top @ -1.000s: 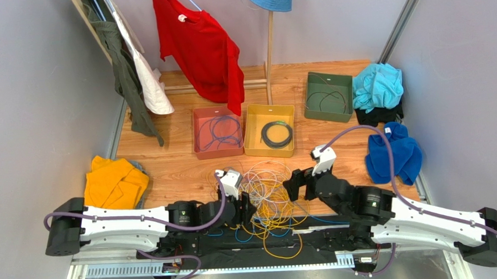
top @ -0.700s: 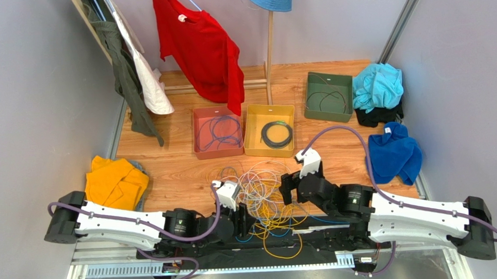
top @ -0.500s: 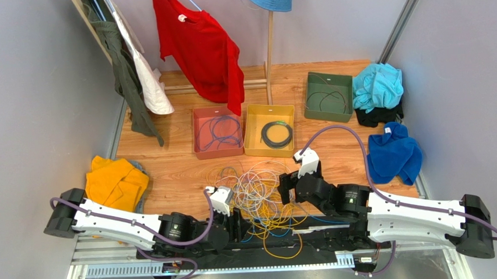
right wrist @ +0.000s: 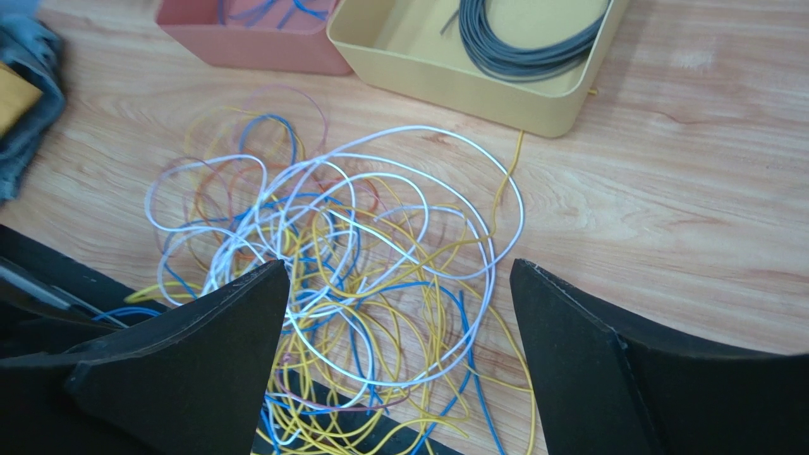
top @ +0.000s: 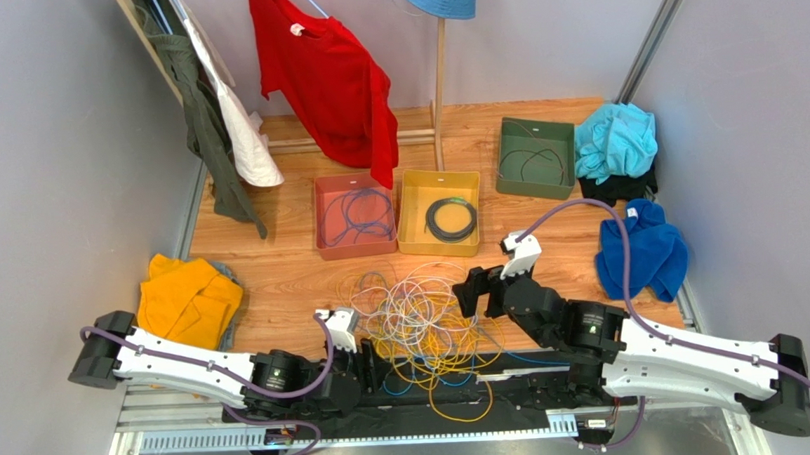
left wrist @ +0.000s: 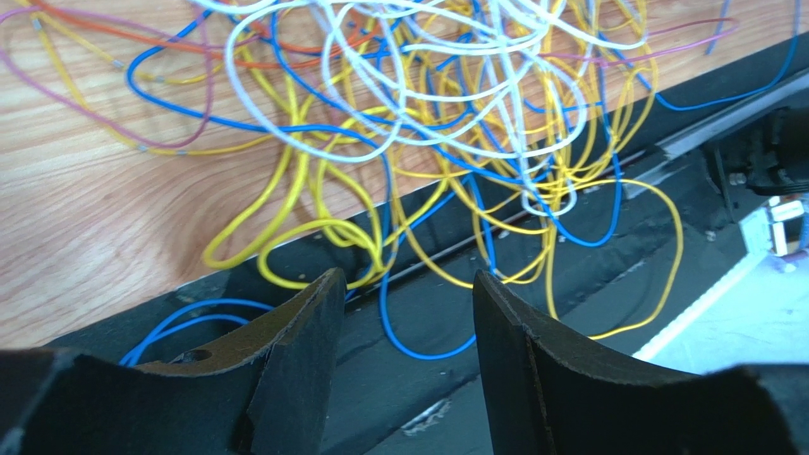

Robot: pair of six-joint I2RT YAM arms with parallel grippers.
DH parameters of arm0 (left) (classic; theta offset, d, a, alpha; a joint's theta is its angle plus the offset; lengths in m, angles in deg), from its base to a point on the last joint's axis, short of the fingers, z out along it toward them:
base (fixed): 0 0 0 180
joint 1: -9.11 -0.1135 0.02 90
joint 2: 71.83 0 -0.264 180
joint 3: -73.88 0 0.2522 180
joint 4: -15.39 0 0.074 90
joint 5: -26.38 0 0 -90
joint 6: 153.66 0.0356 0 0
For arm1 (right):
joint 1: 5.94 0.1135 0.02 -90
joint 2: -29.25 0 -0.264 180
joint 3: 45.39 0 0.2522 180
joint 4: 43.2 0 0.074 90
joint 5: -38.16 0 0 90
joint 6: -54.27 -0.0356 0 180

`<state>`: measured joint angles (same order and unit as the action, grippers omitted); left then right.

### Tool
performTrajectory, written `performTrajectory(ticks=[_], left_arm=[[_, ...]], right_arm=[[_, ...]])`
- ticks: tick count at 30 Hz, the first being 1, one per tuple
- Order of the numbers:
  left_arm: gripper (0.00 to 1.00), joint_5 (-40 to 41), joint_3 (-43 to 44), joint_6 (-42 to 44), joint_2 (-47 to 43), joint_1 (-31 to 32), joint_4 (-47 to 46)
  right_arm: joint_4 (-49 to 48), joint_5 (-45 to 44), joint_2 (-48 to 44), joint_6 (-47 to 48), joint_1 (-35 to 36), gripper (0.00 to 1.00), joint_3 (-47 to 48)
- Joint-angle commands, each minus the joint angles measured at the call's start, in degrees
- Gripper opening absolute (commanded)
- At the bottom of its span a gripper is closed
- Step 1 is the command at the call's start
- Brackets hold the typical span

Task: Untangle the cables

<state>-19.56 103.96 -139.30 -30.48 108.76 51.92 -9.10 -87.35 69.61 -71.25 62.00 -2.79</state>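
My right gripper comes down over the piece of yellow cable reaching toward the yellow tray next, then closes on it.
The cables (top: 424, 327) lie in one loose tangle of yellow, white, blue and purple loops on the wooden table, spilling over the black mat at the near edge. My left gripper (top: 370, 369) sits low at the tangle's near-left side. It is open, with nothing between its fingers (left wrist: 313, 322). A blue loop and yellow loops of the cables (left wrist: 418, 123) lie just beyond its tips. My right gripper (top: 473, 292) hovers at the tangle's right side, wide open and empty, over the cables (right wrist: 361, 256).
Behind the tangle stand a red tray (top: 356, 250) with a blue-purple cable, a yellow tray (top: 440, 249) with a dark coil and a green tray (top: 532, 188). An orange cloth (top: 186, 296) lies left and a blue cloth (top: 643, 250) right. A red shirt (top: 332, 79) hangs at the back.
My left arm has drawn back to the left and nearer, off the tangle's left part. The right gripper swung left, then back to the right. Both stay open.
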Motion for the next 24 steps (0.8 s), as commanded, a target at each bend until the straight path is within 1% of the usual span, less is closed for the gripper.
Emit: performTrajectory(ticks=[1, 4, 6, 9, 10, 11, 12, 13, 14, 16, 20, 23, 24], left_arm=[[0.61, 1.7, -1.0, -3.0, -1.4, 0.3, 1.8], [0.61, 3.0, -1.1, -3.0, -1.9, 0.3, 1.8], [0.61, 4.1, -1.0, -2.6, -2.1, 0.3, 1.8], [0.61, 5.4, -0.7, -1.9, -2.5, 0.3, 1.8], [0.61, 5.9, -0.7, -1.8, -2.6, 0.3, 1.8], [0.61, 5.9, -0.5, -1.6, -2.6, 0.4, 1.9], [0.61, 6.0, -0.6, -1.6, -2.8, 0.3, 1.9], [0.61, 5.7, -0.5, -1.7, -2.8, 0.3, 2.2], [0.61, 5.5, -0.5, -1.8, -3.0, 0.3, 2.5], [0.6, 5.0, -0.8, -2.4, -3.4, 0.3, 2.5], [0.6, 4.8, -1.2, -3.1, -3.5, 0.3, 2.5], [0.6, 4.8, -1.2, -2.8, -3.4, 0.3, 2.5], [0.6, 4.8, -1.1, -2.8, -3.5, 0.3, 2.5]], right_arm=[[2.7, -2.6, -3.2, -1.4, -0.2, 0.92, -0.6], [2.5, -2.5, -4.6, -2.5, -0.2, 0.92, -2.8], [0.3, -1.9, -4.2, -2.6, -0.1, 0.93, -3.7], [-2.7, 0.8, 0.1, -3.8, -1.6, 0.95, -4.2], [-3.6, 3.4, 1.1, -6.5, -3.0, 0.95, -4.4], [-5.3, 5.1, 2.3, -8.1, -3.6, 0.95, -6.1], [-10.4, 6.9, 2.3, -9.4, -4.1, 0.95, -7.4], [-13.0, 9.3, 1.9, -13.0, -4.6, 0.94, -8.8], [-15.8, 10.0, 1.1, -14.3, -4.6, 0.93, -11.8], [-22.9, 11.2, 0.9, -16.8, -4.7, 0.93, -13.9], [-28.2, 11.9, 2.8, -17.8, -5.9, 0.93, -14.6], [-32.7, 13.6, 5.2, -18.0, -9.0, 0.93, -14.9], [-35.0, 14.1, 6.7, -18.0, -9.8, 0.9, -14.9]])
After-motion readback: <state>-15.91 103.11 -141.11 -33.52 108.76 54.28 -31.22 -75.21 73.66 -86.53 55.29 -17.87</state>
